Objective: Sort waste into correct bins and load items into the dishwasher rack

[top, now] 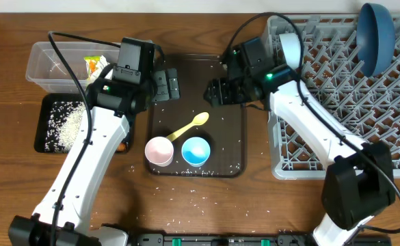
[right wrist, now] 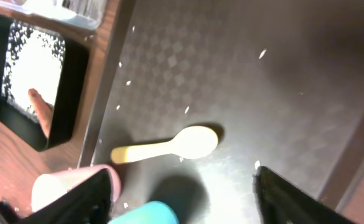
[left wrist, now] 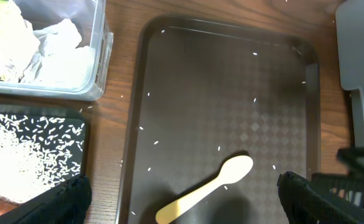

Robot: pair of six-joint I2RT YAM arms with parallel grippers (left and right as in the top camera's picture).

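Observation:
My left gripper should next move back and down onto the rim of the blue cup by the pink cup (top: 158, 151), because the blue cup's opening has room for a finger.
A yellow spoon (top: 190, 128) lies on the brown serving tray (top: 227, 147), with a pink cup (top: 158, 151) and a blue cup (top: 195, 151) at the tray's front. My left gripper (top: 165, 85) hangs open over the tray's back left; the spoon (left wrist: 208, 185) lies below, between its fingers (left wrist: 51, 204). My right gripper (top: 216, 91) hovers over the tray's back right with its jaws apart and nothing between them. Its view shows the spoon (right wrist: 168, 146), pink cup (right wrist: 60, 186) and blue cup (right wrist: 145, 215). In the grey rack (top: 350, 130) stand a dark blue dish (top: 376, 35) and a pale bowl (top: 292, 49).
A clear tub (top: 46, 65) at the back left holds white tissues (left wrist: 54, 46) and a yellow-green wrapper (top: 91, 63). In front of it a black tray (top: 44, 109) holds rice and an orange-brown sausage (right wrist: 42, 113). Loose rice grains dot the serving tray and the table's front.

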